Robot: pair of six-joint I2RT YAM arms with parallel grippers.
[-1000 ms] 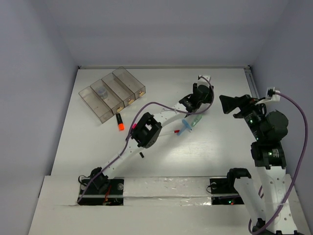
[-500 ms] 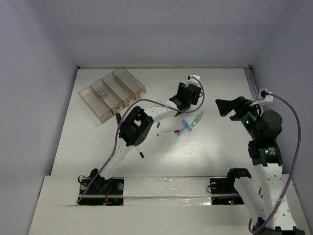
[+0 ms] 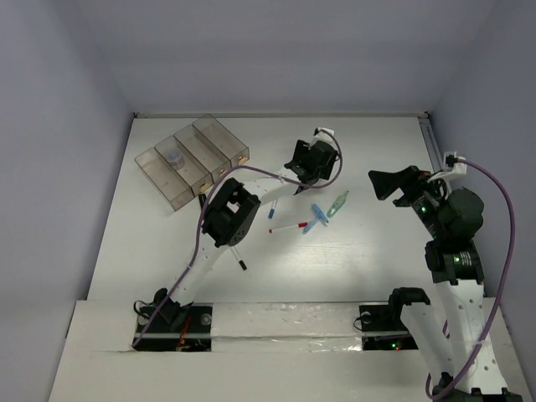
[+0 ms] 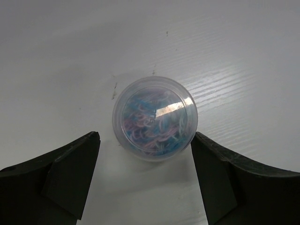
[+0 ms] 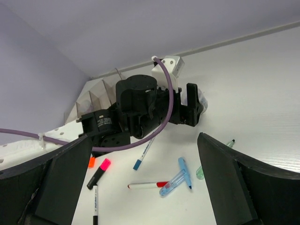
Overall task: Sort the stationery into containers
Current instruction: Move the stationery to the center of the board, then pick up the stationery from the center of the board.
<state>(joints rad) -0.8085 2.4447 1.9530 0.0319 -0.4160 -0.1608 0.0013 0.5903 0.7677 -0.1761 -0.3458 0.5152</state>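
The round clear jar (image 4: 154, 118) stands just outward of my left gripper's fingers, so they will next ease outward and close on its sides.
A round clear jar (image 4: 154, 118) of blue and pink bands stands on the white table. My left gripper (image 4: 145, 157) is open; its tips flank the jar's near edge, and the right tip is very close to it. From above, the left gripper (image 3: 301, 170) hides that jar. Another round clear object lies in the row of smoky containers (image 3: 159, 178). My right gripper (image 3: 387, 182) hangs open and empty above the table's right side. Loose stationery lies between the arms: a blue-tipped pen (image 5: 145, 154), a red-tipped pen (image 5: 147, 185), blue clips (image 5: 178, 177), a green clip (image 3: 337, 203) and a pink highlighter (image 5: 99, 172).
A black-tipped pen (image 3: 241, 264) lies near the left arm's elbow (image 3: 228, 213). That arm and its purple cable (image 5: 164, 93) stretch diagonally across the middle. An orange highlighter end (image 5: 91, 162) peeks from under the arm. Walls close the table at back and sides.
The left arm swung left and back from the clips toward the back middle, and its jaws widened. The right gripper shifted slightly left. The orange highlighter is now hidden from above.
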